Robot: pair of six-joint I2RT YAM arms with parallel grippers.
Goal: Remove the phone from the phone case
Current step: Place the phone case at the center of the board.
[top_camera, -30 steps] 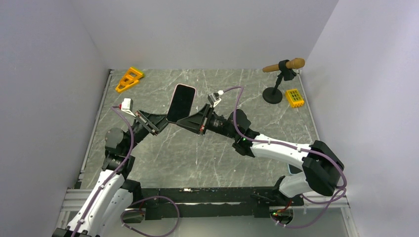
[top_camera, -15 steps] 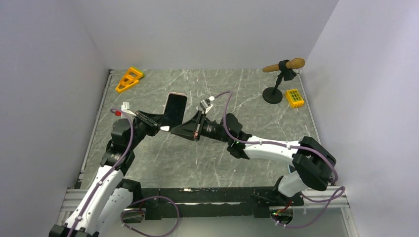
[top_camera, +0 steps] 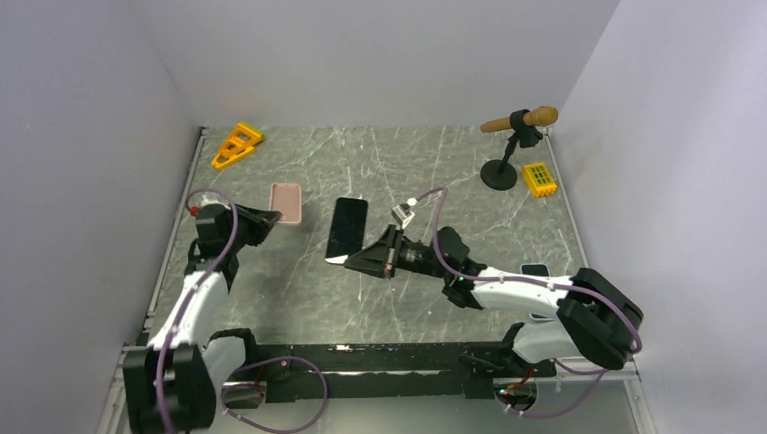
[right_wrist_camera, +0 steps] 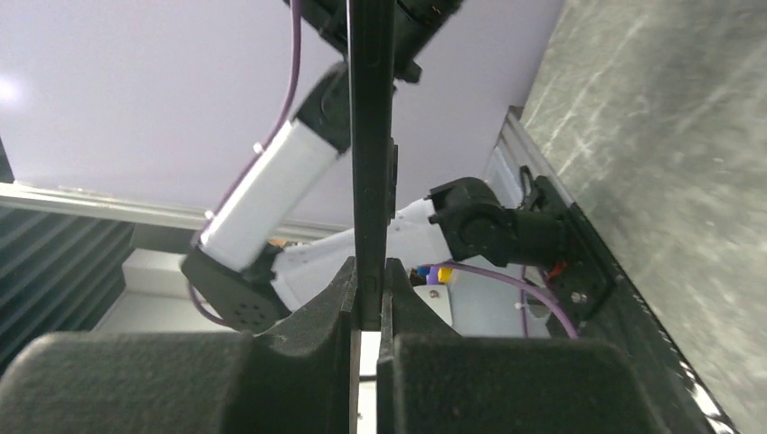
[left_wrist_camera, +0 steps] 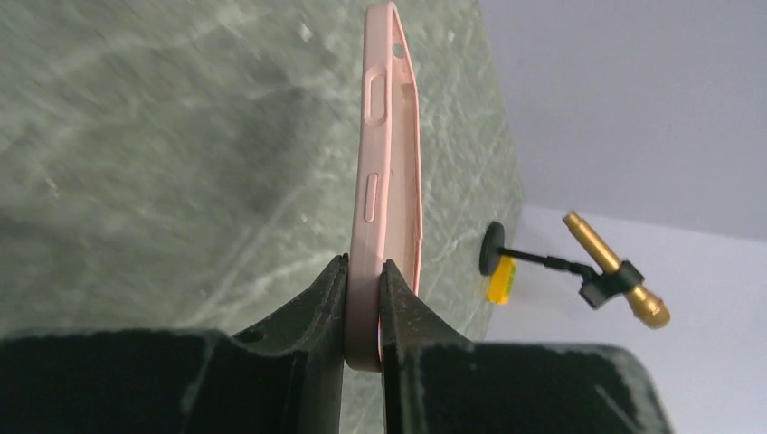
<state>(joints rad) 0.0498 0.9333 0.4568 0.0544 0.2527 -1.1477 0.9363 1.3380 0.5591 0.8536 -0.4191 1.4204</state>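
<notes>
My left gripper should next go down and outward to the bare tabletop below and outward of it, and let go of the pink phone case (top_camera: 286, 202), which is already empty of its phone.
The pink phone case (top_camera: 286, 202) is empty and held at its near end by my left gripper (top_camera: 262, 217), which is shut on it at the left of the table. In the left wrist view the case (left_wrist_camera: 387, 172) stands edge-on between the fingers (left_wrist_camera: 324, 298). The black phone (top_camera: 347, 227) is apart from the case, held at its near end by my right gripper (top_camera: 355, 260), which is shut on it at mid-table. In the right wrist view the phone (right_wrist_camera: 371, 136) is a thin dark edge clamped between the fingers (right_wrist_camera: 407, 303).
An orange triangular frame (top_camera: 235, 145) lies at the back left. A wooden microphone on a black stand (top_camera: 514, 136) and a yellow block (top_camera: 539, 178) are at the back right. A small dark object (top_camera: 534, 269) lies by the right arm. White walls close in the table.
The phone and case have come apart. My left gripper moved left with the pink case; my right gripper moved right and toward the near edge with the phone.
</notes>
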